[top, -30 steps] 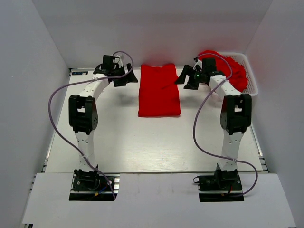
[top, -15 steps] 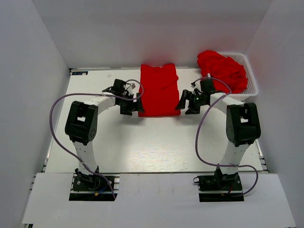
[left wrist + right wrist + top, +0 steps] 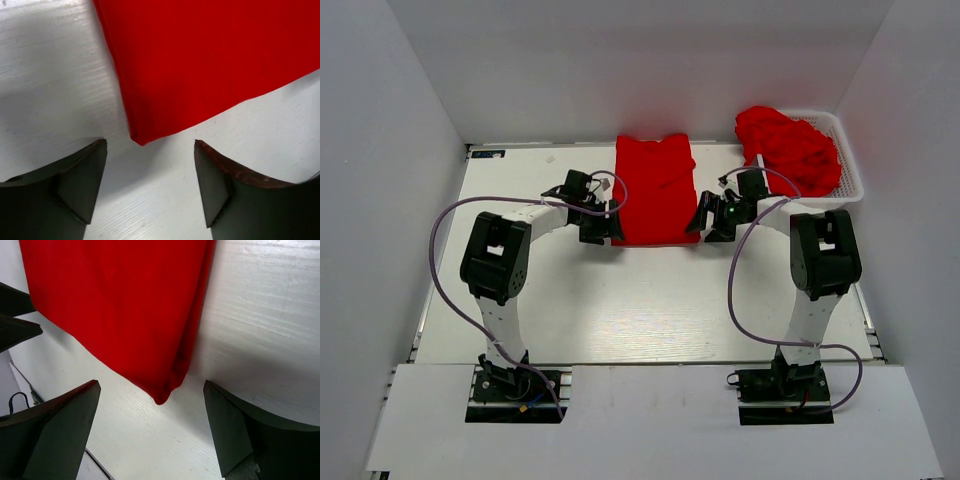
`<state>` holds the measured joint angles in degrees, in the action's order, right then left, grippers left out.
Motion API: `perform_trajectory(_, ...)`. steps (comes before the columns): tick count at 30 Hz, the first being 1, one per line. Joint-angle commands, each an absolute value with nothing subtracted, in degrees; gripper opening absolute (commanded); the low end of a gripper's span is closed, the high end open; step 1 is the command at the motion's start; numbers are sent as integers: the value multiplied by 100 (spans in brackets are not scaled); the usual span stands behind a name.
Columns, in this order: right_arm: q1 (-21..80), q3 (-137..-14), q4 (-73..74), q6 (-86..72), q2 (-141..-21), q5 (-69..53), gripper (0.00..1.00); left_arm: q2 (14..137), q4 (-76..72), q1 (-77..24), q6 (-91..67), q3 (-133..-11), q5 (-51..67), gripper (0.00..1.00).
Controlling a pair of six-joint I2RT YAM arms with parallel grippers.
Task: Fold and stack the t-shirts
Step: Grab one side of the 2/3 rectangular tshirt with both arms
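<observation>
My right gripper should next move in a little toward the red t-shirt and close on its near corner on the basket side, since that corner is between the open fingers.
A red t-shirt [image 3: 655,190] lies folded into a broad rectangle at the table's back centre. My left gripper [image 3: 607,228] is open at its near left corner; in the left wrist view the corner [image 3: 139,139] lies just ahead of the gap between the fingers [image 3: 80,175]. My right gripper [image 3: 703,222] is open at the near right corner; in the right wrist view that corner [image 3: 161,397] sits between the open fingers [image 3: 235,432]. Neither gripper holds the cloth. More red t-shirts [image 3: 788,148] lie heaped in a white basket [image 3: 848,165].
The basket stands at the back right, against the wall. White walls enclose the table on three sides. Bare white tabletop [image 3: 650,300] spreads in front of the shirt, between the two arms.
Both grippers came from the shirt's far end, along its sides, to its near corners, then closed in slightly. The shirt has not moved.
</observation>
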<state>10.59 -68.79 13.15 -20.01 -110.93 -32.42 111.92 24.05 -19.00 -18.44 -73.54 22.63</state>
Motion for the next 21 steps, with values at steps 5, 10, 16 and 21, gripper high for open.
perform_trajectory(5,1099,-6873,1143,-2074,-11355,-3340,74,11408,2285,-2004,-1880,-7251,2373,52)
perform_trajectory(10,1099,-6742,976,-2197,-11347,-3410,22,11408,2092,-2057,-1951,-7198,2373,30)
perform_trajectory(16,1099,-6627,765,-2268,-11251,-3446,0,11470,2030,-2109,-1951,-7198,2479,0)
perform_trajectory(21,1099,-6188,993,-2110,-10646,-3445,0,10602,1846,-2109,-2004,-6470,2602,0)
